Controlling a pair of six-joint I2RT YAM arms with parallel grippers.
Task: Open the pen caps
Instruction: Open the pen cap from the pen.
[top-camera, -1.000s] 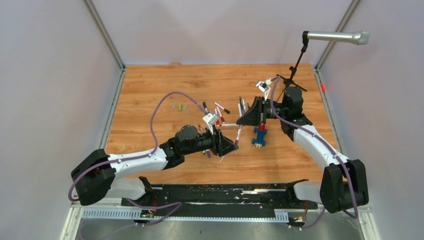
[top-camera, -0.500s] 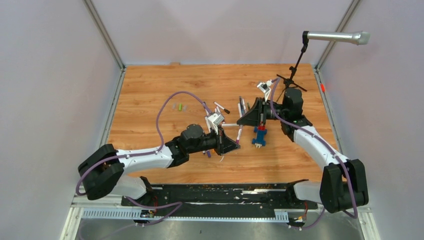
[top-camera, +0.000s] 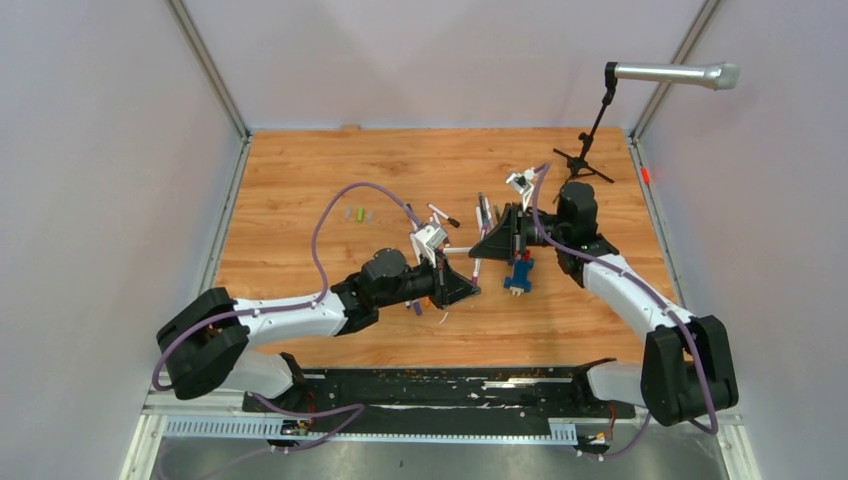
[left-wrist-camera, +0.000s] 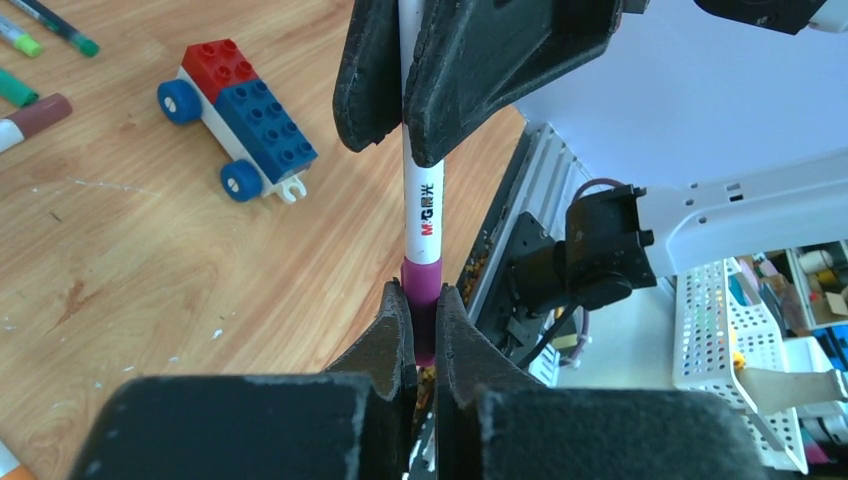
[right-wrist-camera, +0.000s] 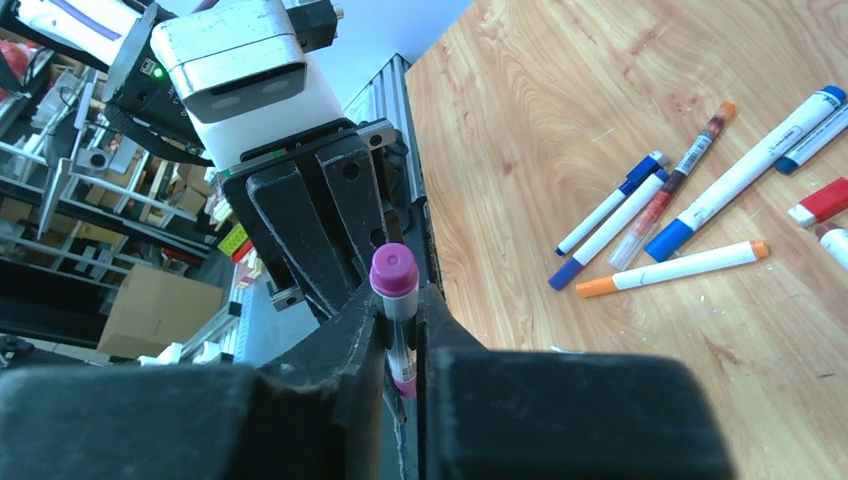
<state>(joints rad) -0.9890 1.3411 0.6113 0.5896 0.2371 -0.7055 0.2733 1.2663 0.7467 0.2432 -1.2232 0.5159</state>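
Note:
My right gripper should carry the white part outward next, then lower and release it. Bare tabletop lies below and outward of the gripper, past the brick car's red end.
A white pen (left-wrist-camera: 422, 205) hangs above the table between both grippers. My left gripper (left-wrist-camera: 422, 292) is shut on its purple pen cap (left-wrist-camera: 421, 275). Further up the barrel, my right gripper (left-wrist-camera: 403, 145) is shut on the white part. In the right wrist view the right gripper (right-wrist-camera: 400, 300) clamps the barrel, and a purple end (right-wrist-camera: 393, 272) sticks out above the jaws. From above, the left gripper (top-camera: 471, 289) and right gripper (top-camera: 479, 246) meet tip to tip mid-table. A few loose pen caps (top-camera: 358, 214) lie to the left at the back.
Several capped pens (right-wrist-camera: 660, 215) lie on the wooden table, and more pens (top-camera: 440, 215) are behind the grippers. A blue and red brick car (top-camera: 518, 272) sits just right of the grippers. A microphone stand (top-camera: 590, 150) is at the back right.
My left arm moved right toward the pen and its gripper went from open to shut on the purple cap. The right arm shifted slightly left, still holding the barrel.

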